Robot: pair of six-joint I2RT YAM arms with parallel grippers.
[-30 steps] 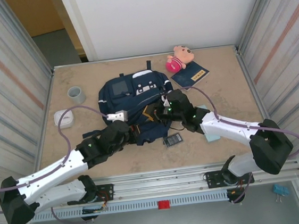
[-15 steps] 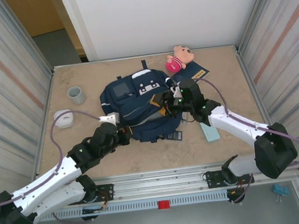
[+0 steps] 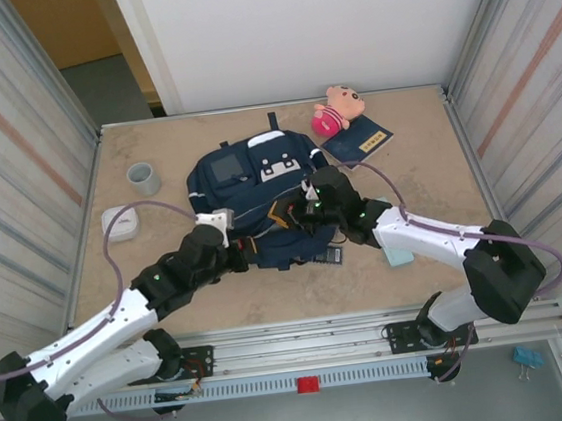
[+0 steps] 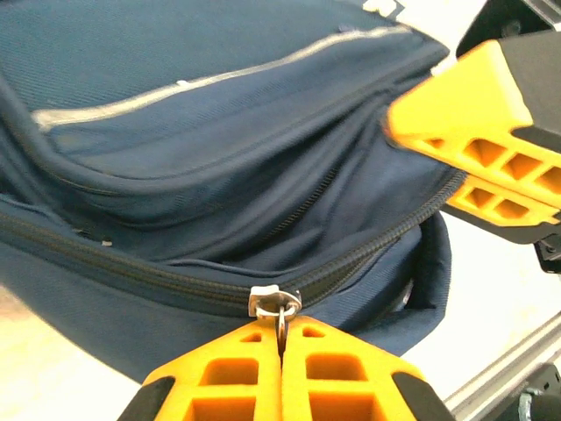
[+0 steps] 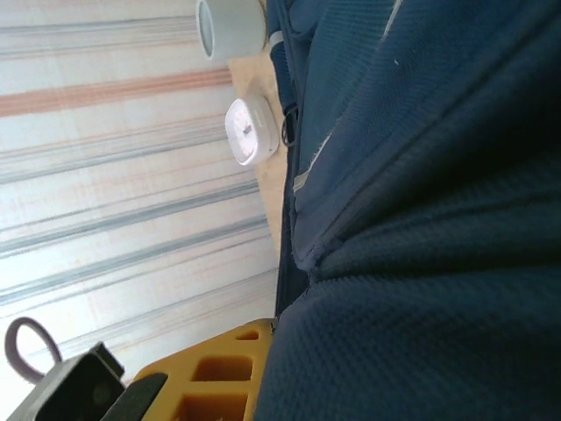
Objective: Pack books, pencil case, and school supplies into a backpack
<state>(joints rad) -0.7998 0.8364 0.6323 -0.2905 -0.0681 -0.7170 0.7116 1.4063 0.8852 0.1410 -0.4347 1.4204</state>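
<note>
My left gripper will next pull the metal zipper pull outward along the zipper to the backpack's side facing the white object (image 3: pixel 197 205) and let go, as that part is closed.
The dark navy backpack (image 3: pixel 242 174) lies flat mid-table. At its near edge, my left gripper (image 3: pixel 237 253) is shut on the metal zipper pull (image 4: pixel 276 303), with the orange pads (image 4: pixel 228 368) pressed together. My right gripper (image 3: pixel 296 212) is shut on the backpack's fabric beside the zipper opening, and its orange fingers (image 4: pixel 473 114) appear at the upper right of the left wrist view. Navy cloth (image 5: pixel 421 263) covers most of that gripper's own camera. The navy book (image 3: pixel 357 142) lies behind the right arm. The dark calculator (image 3: pixel 328 256) and the pale teal pencil case (image 3: pixel 398 255) lie near the bag's front right.
A pink plush toy (image 3: pixel 336 109) sits at the back beside the book. A grey cup (image 3: pixel 143 178) and a small white rounded object (image 3: pixel 119 222) stand left of the bag. Striped curtain-like walls close in both sides of the table.
My right gripper stayed shut on the fabric. The backpack shifted slightly. The left gripper kept hold of the zipper pull.
</note>
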